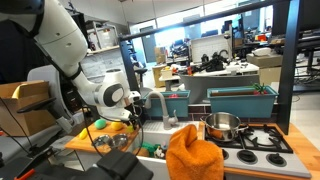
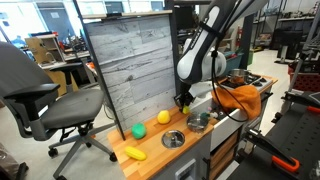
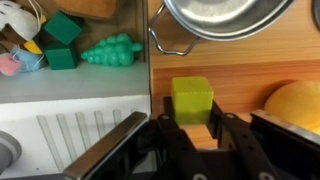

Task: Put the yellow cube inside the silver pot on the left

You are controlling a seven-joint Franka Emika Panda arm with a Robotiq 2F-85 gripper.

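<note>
My gripper holds the yellow cube (image 3: 192, 98) low beside the silver pot's rim, so I will lift it, move across over the pot's open inside and let go.
In the wrist view the yellow cube (image 3: 192, 98) sits between my gripper's (image 3: 193, 135) two fingers, low over the wooden counter. The fingers press on both its sides. The rim and handle of a silver pot (image 3: 220, 20) lie just beyond the cube. In an exterior view my gripper (image 2: 183, 101) hangs close above the counter beside the silver pot (image 2: 198, 122), and the cube is visible between the fingers.
A yellow round fruit (image 3: 295, 105) lies right of the cube. Green toy pieces (image 3: 62, 28) and a green bunch (image 3: 112, 50) lie in the sink area. A silver bowl (image 2: 173, 138), green piece (image 2: 139, 130) and yellow ball (image 2: 164, 117) sit on the counter. An orange cloth (image 1: 193, 155) lies near the stove.
</note>
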